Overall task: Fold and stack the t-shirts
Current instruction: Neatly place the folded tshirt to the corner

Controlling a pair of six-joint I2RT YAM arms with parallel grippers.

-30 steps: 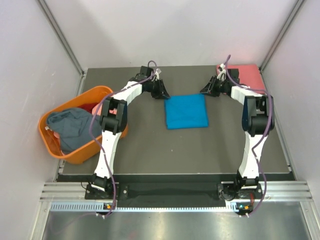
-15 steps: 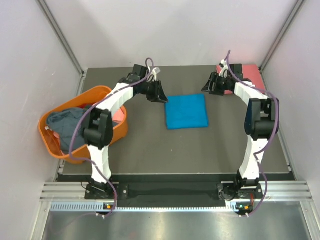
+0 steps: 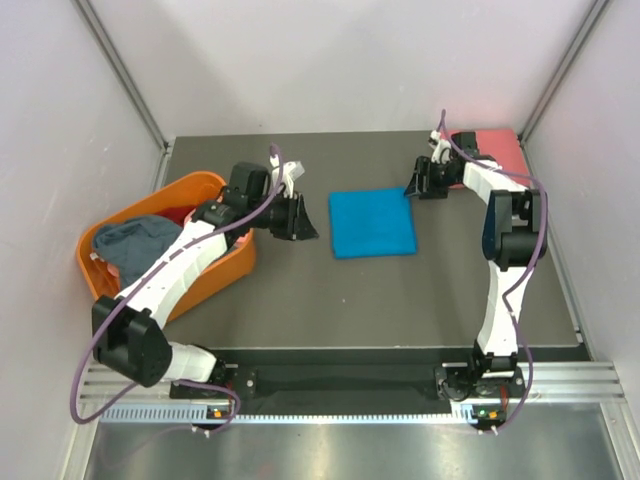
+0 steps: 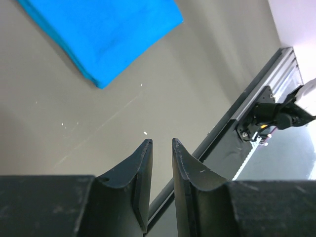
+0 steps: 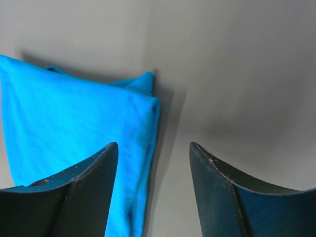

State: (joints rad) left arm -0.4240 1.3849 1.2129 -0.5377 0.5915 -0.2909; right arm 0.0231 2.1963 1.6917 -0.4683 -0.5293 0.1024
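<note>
My right gripper lowers and shifts toward the blue t-shirt (image 3: 372, 223) next, onto its corner nearest the salmon-pink t-shirt, since its folded edge runs between my open fingers.
A bright blue t-shirt (image 3: 372, 223), folded into a rectangle, lies flat in the middle of the dark table. In the left wrist view the blue t-shirt (image 4: 103, 34) is far ahead of the fingers. My left gripper (image 3: 300, 224) hovers left of it, apart from the cloth; its jaws (image 4: 162, 141) stand narrowly open with nothing between them. My right gripper (image 3: 411, 189) is open at the shirt's back right corner. In the right wrist view its fingers (image 5: 153, 148) straddle the folded edge of the blue t-shirt (image 5: 74, 128). A salmon-pink folded t-shirt (image 3: 497, 150) lies at the back right corner.
An orange basket (image 3: 213, 181) stands at the table's left edge with a crumpled grey-blue t-shirt (image 3: 135, 245) inside, under the left arm. White walls enclose the table on three sides. A metal rail (image 4: 256, 94) runs along the table edge.
The left arm has swung up toward the basket side, away from the blue t-shirt. The right gripper has opened and shifted to the shirt's back right corner.
</note>
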